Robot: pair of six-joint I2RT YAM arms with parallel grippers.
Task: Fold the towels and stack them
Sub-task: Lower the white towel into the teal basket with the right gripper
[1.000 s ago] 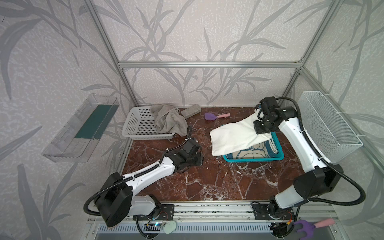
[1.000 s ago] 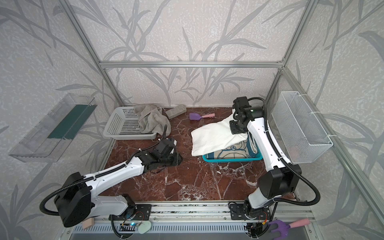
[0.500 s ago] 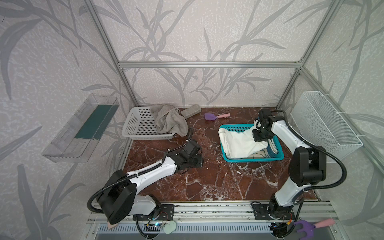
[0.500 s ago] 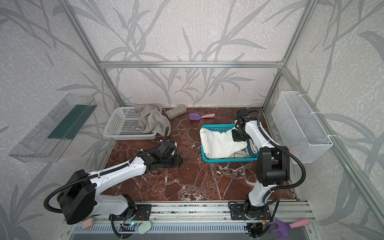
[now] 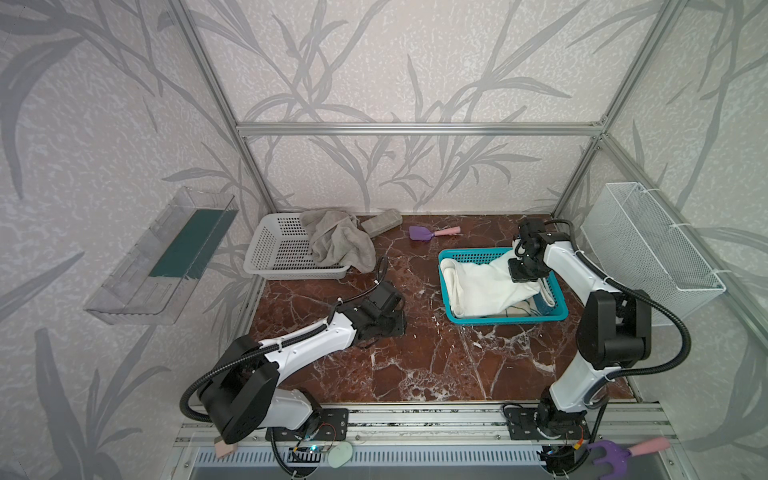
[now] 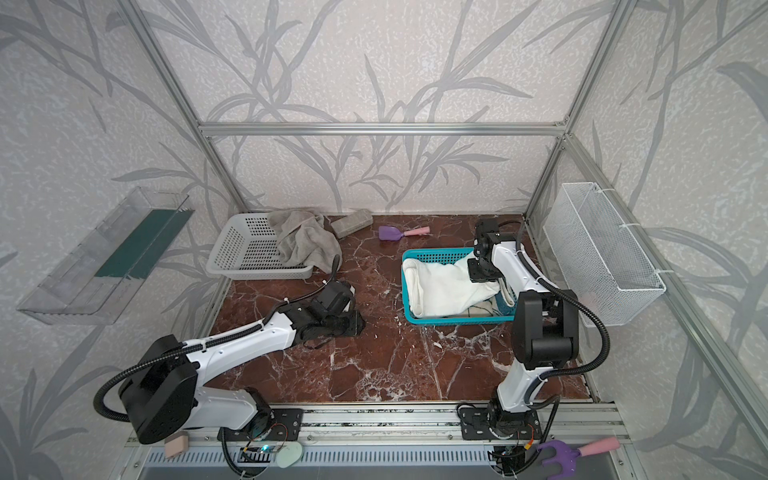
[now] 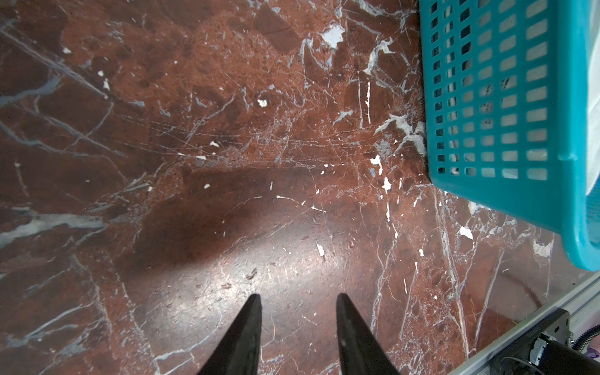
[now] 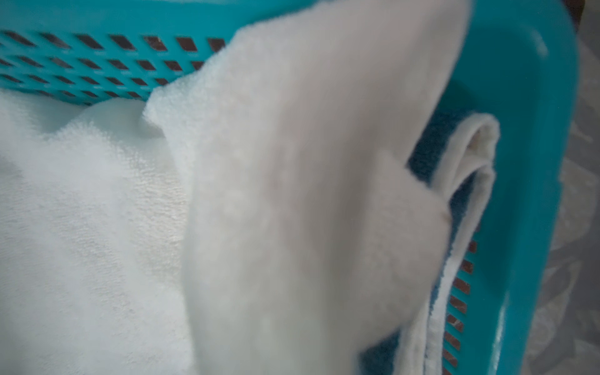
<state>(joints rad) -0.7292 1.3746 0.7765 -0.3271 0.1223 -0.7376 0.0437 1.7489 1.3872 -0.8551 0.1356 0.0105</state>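
The blue-bordered towel's edge [image 5: 547,296] [image 8: 461,187] is still uncovered, so my right gripper will next move the raised corner of the white towel toward the wire basket, over that edge of the blue-bordered towel, and let go of it.
A plain white towel [image 5: 478,286] [image 8: 97,211] lies bunched in the teal basket [image 5: 505,320], and one corner of it rises toward my right gripper [image 5: 523,276]. That gripper is shut on the white towel at the basket's right side; in the right wrist view cloth covers its fingers. A blue-bordered beige towel [image 8: 422,152] lies folded underneath, with only its edge showing. A grey-taupe towel [image 5: 336,243] drapes crumpled over the white basket's rim. My left gripper [image 7: 297,295] hovers open and empty over bare marble, left of the teal basket [image 7: 506,97].
A white perforated basket [image 5: 278,253] stands at the back left, with a small grey block [image 5: 381,222] beside it. A purple scoop with a pink handle [image 5: 432,232] lies by the back wall. A wire basket [image 5: 648,245] hangs on the right wall and a clear tray [image 5: 166,253] on the left wall.
My right gripper came down with the white towel, which hung spread above the teal basket and now lies in it. The left arm sank a little.
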